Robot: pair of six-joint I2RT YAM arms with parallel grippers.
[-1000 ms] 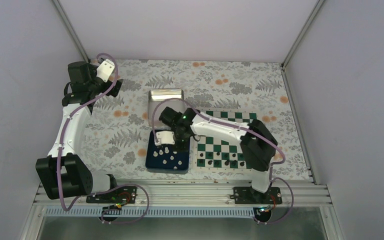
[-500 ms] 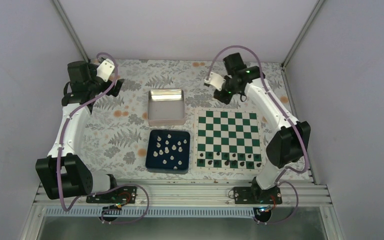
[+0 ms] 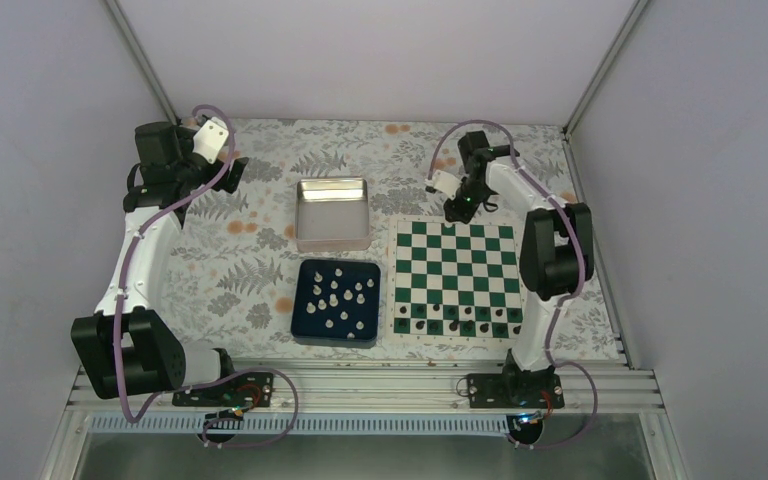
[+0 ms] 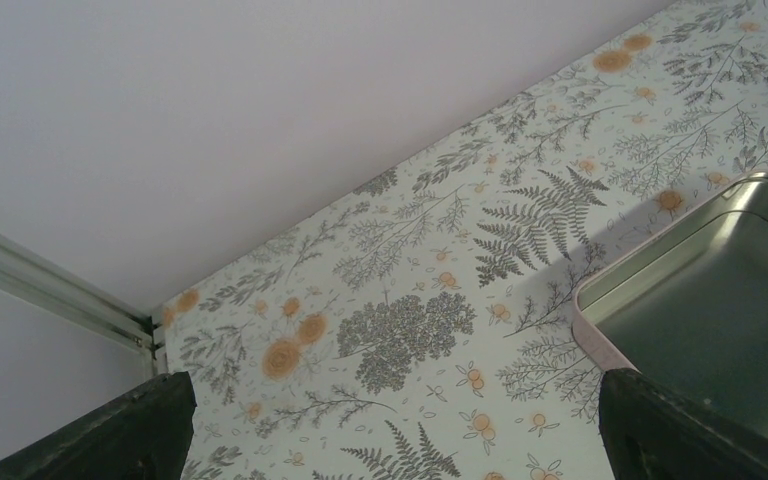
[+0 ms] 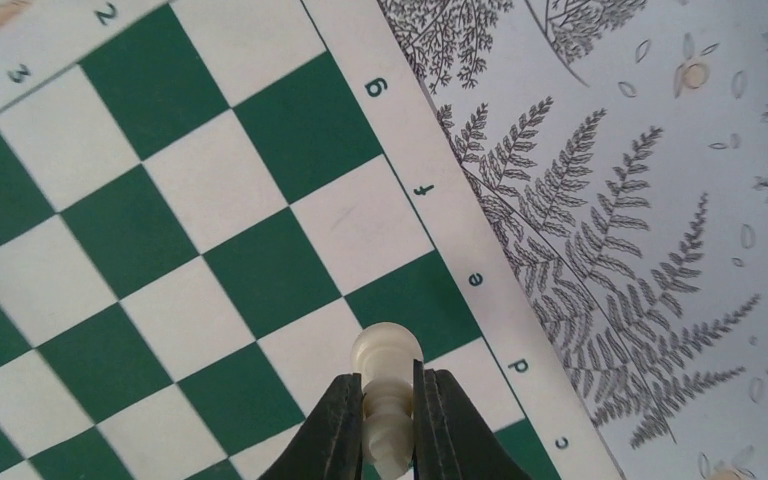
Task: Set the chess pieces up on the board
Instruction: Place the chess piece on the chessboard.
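The green edge square (image 3: 448, 229) (image 5: 416, 307) beside the letter e is empty. My right gripper will next lower the white chess piece onto it, then open.
The green and white board (image 3: 455, 277) lies at the right of the table, with small black figures along its near rows. Several white chess pieces (image 3: 338, 300) sit in the dark blue tray (image 3: 305, 330) left of it. My right gripper (image 3: 457, 212) hangs over the board's far edge. In the right wrist view it (image 5: 388, 395) is shut on a white chess piece (image 5: 388, 360), held above the board (image 5: 140, 250) near the file letters d and e. My left gripper (image 3: 232, 170) is at the far left; its fingers (image 4: 110, 435) stand wide apart and empty.
An empty shiny metal tin (image 3: 332, 212) stands behind the blue tray; it also shows in the left wrist view (image 4: 720, 300). The table has a floral cloth (image 3: 250, 250). White walls close in the back and sides.
My right arm has swung from the blue tray to the board's far edge, carrying a white piece. The left arm has not moved.
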